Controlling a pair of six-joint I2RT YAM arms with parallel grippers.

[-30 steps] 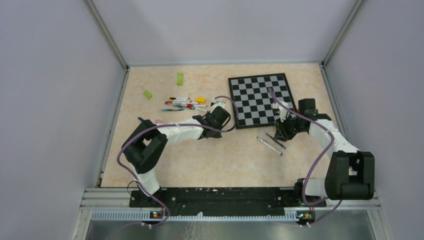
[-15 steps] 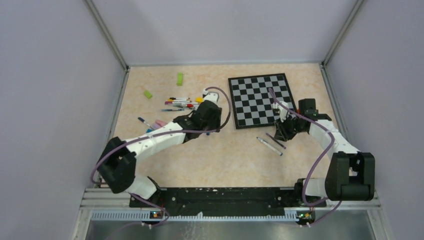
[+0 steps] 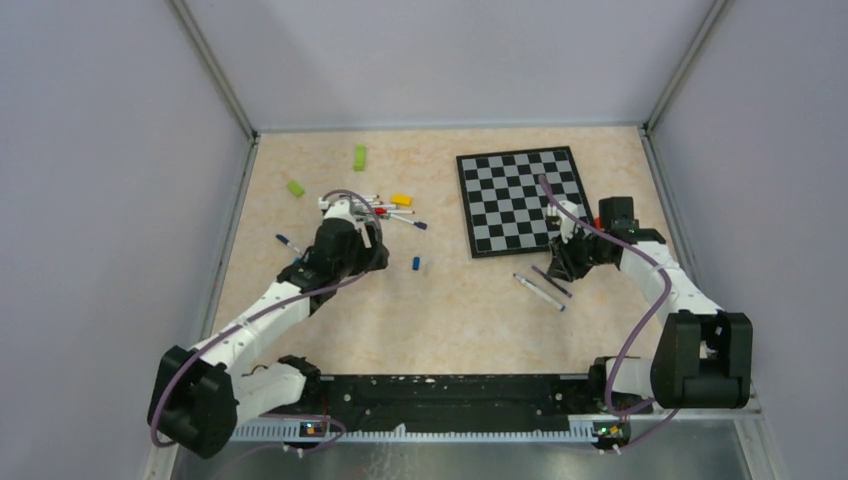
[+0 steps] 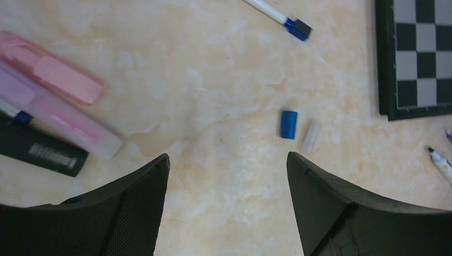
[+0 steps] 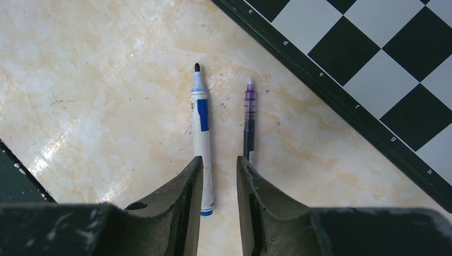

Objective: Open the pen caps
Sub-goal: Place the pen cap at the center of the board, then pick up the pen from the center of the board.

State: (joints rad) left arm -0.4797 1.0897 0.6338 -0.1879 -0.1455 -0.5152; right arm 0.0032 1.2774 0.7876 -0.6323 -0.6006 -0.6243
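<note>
I should move my left gripper to the left in its wrist view and then down around the frosted highlighter end [image 4: 91, 134], because it sticks out beside the black pen.
My left gripper [image 4: 227, 156] stands wide open with nothing between its fingers, hovering beside the heap of pens [image 3: 385, 207] as my left gripper [image 3: 350, 222] shows from above. A loose blue pen cap [image 4: 288, 124] lies on the table next to a clear cap [image 4: 310, 136]; the blue pen cap [image 3: 416, 263] sits right of that gripper. My right gripper [image 5: 219, 159] hangs low over an uncapped white pen [image 5: 201, 128] and a purple pen [image 5: 248, 114], jaws a narrow gap apart and holding nothing. Both pens [image 3: 540, 288] lie below the chessboard.
The chessboard [image 3: 520, 200] fills the back right, and its edge [image 5: 373, 53] runs close to the right gripper. Two green blocks [image 3: 359, 157] [image 3: 296, 188] and a yellow block [image 3: 401, 199] lie near the pen heap. Pink highlighters [image 4: 50, 69] and a black pen [image 4: 42, 152] lie left of the left gripper.
My left arm has swung left from beside the chessboard to the pen heap. Its jaws have opened wide, and the blue cap now lies on the table. The right arm has not moved.
</note>
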